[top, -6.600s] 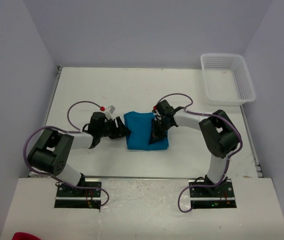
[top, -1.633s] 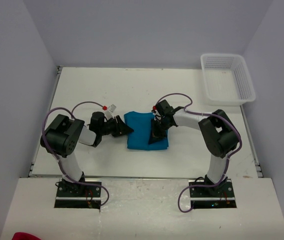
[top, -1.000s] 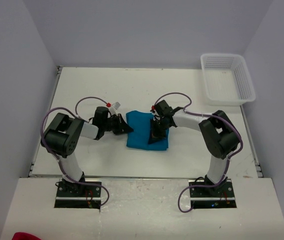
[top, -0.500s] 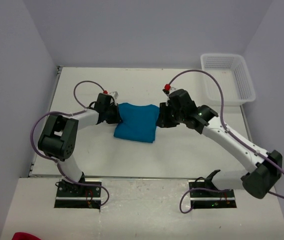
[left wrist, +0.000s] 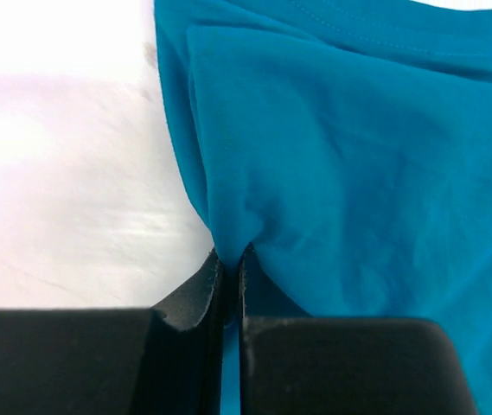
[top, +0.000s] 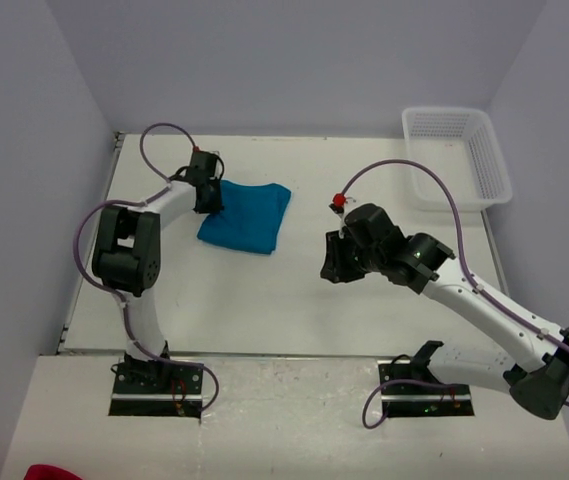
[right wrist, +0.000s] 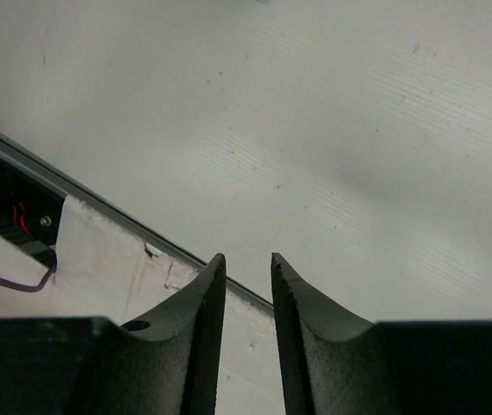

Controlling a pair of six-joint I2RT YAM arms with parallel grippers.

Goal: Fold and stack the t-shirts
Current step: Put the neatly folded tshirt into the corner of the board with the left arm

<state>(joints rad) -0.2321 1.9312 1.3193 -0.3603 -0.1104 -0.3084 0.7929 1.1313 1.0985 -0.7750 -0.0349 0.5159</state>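
My left gripper should move outward and to its left in the top view, pull the shirt to the empty far corner of the table, and let go of it there.
A folded teal-blue t-shirt (top: 247, 217) lies on the white table (top: 294, 300), a little left of centre. My left gripper (top: 214, 198) is shut on the shirt's left edge; in the left wrist view the cloth (left wrist: 341, 164) is pinched between the two black fingers (left wrist: 189, 298), gripper (left wrist: 230, 259). My right gripper (top: 332, 268) hangs over bare table in the middle, well to the right of the shirt and apart from it. In the right wrist view its fingers (right wrist: 207, 303) stand a little apart with nothing between them, gripper (right wrist: 247, 259).
A white mesh basket (top: 456, 156) stands at the back right corner. The table's near edge with its metal rail (right wrist: 99, 212) shows under the right gripper. Purple-grey walls close in the table on three sides.
The left gripper has dragged the folded shirt toward the back left. The right gripper has let go of the shirt, opened a little and swung away to the right over the table.
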